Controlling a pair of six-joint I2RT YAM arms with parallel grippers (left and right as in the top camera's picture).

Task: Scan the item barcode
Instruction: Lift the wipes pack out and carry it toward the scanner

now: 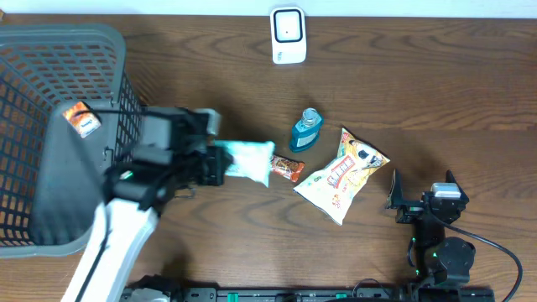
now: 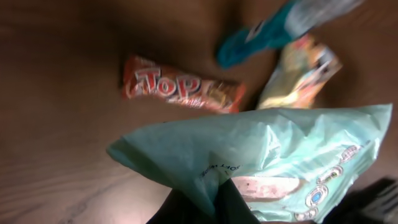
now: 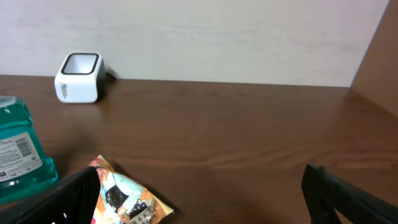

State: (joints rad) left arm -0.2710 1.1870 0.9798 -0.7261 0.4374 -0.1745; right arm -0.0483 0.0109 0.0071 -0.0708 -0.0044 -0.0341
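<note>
The bare tabletop (image 1: 280,190) beside the Top bar is clear, so my left gripper next needs to move down and to the right in the overhead view, onto that spot.
My left gripper (image 1: 220,164) is shut on one edge of a pale green soft pack (image 1: 250,159) and holds it well above the table, left of centre. In the left wrist view the pack (image 2: 280,149) fills the lower right, pinched in my left gripper (image 2: 217,200). No barcode shows on it. The white scanner (image 1: 288,35) stands at the table's far edge, and it appears at the far left of the right wrist view, scanner (image 3: 78,77). My right gripper (image 1: 422,191) rests open at the front right with nothing between its fingers (image 3: 348,193).
A red Top bar (image 1: 286,169) lies right beside the held pack. A teal bottle (image 1: 307,129) and a yellow snack bag (image 1: 342,176) lie further right. A grey plastic basket (image 1: 50,50) with an orange packet (image 1: 82,119) fills the left side.
</note>
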